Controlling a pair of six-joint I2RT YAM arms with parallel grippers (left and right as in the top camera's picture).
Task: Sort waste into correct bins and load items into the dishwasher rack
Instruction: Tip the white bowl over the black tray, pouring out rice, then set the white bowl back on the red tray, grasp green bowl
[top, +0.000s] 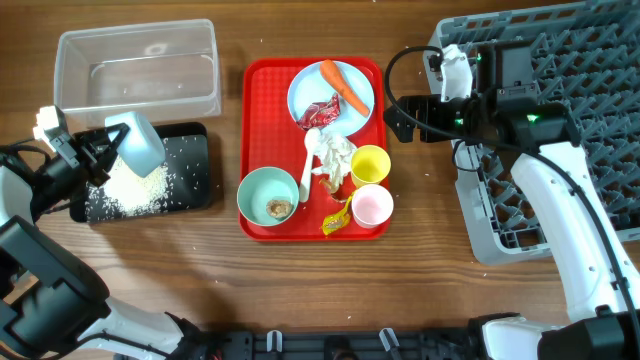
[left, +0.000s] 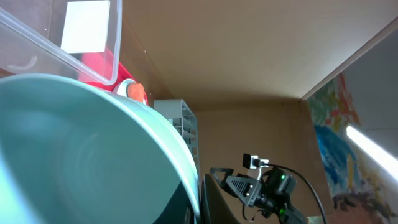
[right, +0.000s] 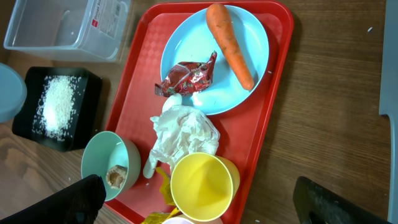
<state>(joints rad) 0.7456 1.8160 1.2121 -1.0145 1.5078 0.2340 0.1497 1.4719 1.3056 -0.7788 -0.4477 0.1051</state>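
Observation:
My left gripper should next swing level to the red tray's bare part (top: 268, 128), which is to the right of my left gripper in the overhead view, then lower and let go of the bowl.
My left gripper (top: 108, 150) is shut on the rim of a pale blue bowl (top: 140, 145), tipped over the black tray (top: 192, 150), where white rice (top: 135, 185) lies. In the left wrist view the bowl (left: 81, 155) fills the lower left of the frame, its rim pinched at my left gripper (left: 196, 208). My right gripper (top: 393, 116) hangs open by the red tray's right edge, and in its wrist view it (right: 196, 186) spans the yellow cup (right: 204, 186). The plate (right: 214, 62) carries a carrot (right: 231, 45) and a red wrapper (right: 186, 79). Tissue (right: 183, 134) lies below it.
The clear tub (top: 140, 65) stands behind the black tray. On the red serving tray (top: 262, 120) are a teal bowl (top: 262, 190) with a brown lump (top: 278, 208), a white spoon (top: 308, 165), a pink cup (top: 372, 206) and a yellow wrapper (top: 336, 220). The dishwasher rack (top: 590, 120) fills the right.

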